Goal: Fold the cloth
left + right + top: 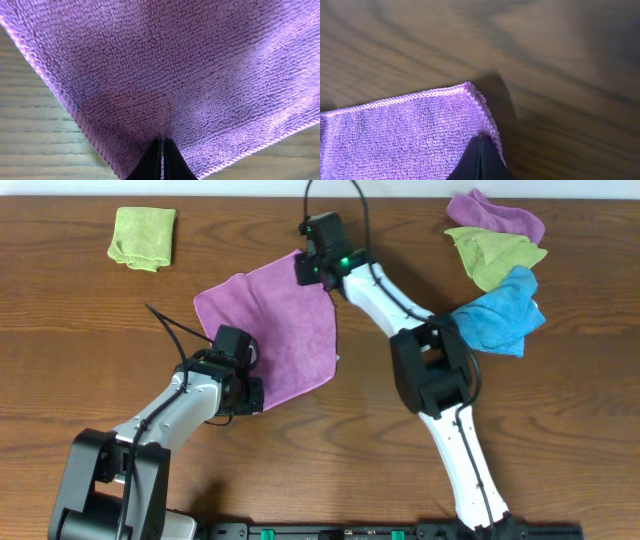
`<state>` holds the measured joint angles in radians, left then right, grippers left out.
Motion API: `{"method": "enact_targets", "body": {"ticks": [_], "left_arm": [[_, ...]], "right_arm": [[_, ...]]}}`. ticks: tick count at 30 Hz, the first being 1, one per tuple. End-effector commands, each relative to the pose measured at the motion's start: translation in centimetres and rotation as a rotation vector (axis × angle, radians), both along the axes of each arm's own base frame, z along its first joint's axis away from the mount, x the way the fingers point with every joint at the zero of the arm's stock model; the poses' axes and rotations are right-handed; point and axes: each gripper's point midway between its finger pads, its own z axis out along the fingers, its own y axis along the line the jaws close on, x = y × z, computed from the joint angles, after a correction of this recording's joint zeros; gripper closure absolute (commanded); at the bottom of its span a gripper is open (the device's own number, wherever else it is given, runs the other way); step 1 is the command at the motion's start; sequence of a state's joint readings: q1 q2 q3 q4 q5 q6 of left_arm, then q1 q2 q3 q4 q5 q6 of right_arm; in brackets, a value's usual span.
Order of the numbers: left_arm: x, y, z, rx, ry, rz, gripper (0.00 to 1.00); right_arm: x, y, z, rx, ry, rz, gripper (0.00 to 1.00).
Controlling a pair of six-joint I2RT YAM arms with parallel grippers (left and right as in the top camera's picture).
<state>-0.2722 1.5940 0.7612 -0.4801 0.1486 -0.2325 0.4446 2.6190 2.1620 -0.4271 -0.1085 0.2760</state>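
Note:
My left gripper will leave the cloth's near corner on the table, go up and outward over the cloth and open there empty, since the rest of the cloth lies outward of the gripper in the overhead view.
A purple cloth (275,330) lies spread on the wooden table, turned like a diamond. My left gripper (252,392) is at its near corner. In the left wrist view the fingers (163,142) are shut on the cloth (175,65) near its stitched edge, with a pinch of cloth held between them. My right gripper (305,268) is at the cloth's far corner. In the right wrist view its fingers (480,140) are shut on the cloth (405,130) just inside the corner hem. A shadow falls on the wood beside that corner.
A folded green cloth (143,235) lies at the far left. At the far right lies a pile of a purple cloth (495,215), a green cloth (495,255) and a blue cloth (500,315). The right arm's elbow is next to the blue one.

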Motion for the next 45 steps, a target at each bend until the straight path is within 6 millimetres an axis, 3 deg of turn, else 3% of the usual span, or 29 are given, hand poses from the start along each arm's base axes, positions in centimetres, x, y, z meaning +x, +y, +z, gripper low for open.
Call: {"method": "enact_targets", "body": {"ticks": [1,10,15,19,25,28,32,33,36,38,41,43,45], "left_arm": [[-0.3,2.4,-0.6,0.124,0.004,0.041,0.94],[1.2,4.1,-0.3,0.222,-0.066,0.087,0.94],[2.9,4.9,0.2,0.271,-0.143,0.109,0.94],[3.6,4.7,0.5,0.263,-0.175,0.114,0.94],[5.0,4.4,1.5,0.250,-0.214,0.120,0.94],[6.3,4.0,2.6,0.239,-0.247,0.125,0.94],[8.4,3.3,4.6,0.217,-0.304,0.126,0.94],[9.1,3.2,5.3,0.211,-0.322,0.129,0.94],[10.4,1.9,6.9,0.158,-0.354,0.101,0.92],[10.9,1.2,7.5,0.120,-0.364,0.092,0.88],[11.2,0.4,7.7,0.089,-0.376,0.043,0.79],[11.2,-0.8,7.8,0.042,-0.380,-0.028,0.60],[11.0,-1.4,7.8,0.011,-0.375,-0.048,0.51]], "right_arm": [[-0.4,-4.7,-4.0,-0.082,0.102,-0.105,0.99],[-1.5,-6.3,-3.9,-0.122,0.160,-0.113,0.99],[-1.8,-6.2,-1.5,-0.131,0.149,-0.091,0.99],[-1.6,-6.0,2.3,-0.135,0.092,-0.054,0.99],[-1.9,-6.0,11.7,-0.120,-0.038,-0.009,0.99],[-3.2,-6.5,15.6,-0.112,-0.060,-0.009,0.82],[-6.8,-8.2,19.7,-0.159,-0.032,0.034,0.60],[-8.3,-8.8,20.4,-0.186,-0.010,0.062,0.12],[-13.0,-10.8,22.0,-0.238,0.095,0.089,0.04],[-14.9,-12.0,22.9,-0.244,0.127,0.089,0.01],[-15.8,-13.2,23.4,-0.235,0.125,0.079,0.01],[-16.2,-15.0,22.7,-0.219,0.137,0.058,0.01],[-16.9,-15.6,21.5,-0.145,0.186,0.085,0.01]]}}
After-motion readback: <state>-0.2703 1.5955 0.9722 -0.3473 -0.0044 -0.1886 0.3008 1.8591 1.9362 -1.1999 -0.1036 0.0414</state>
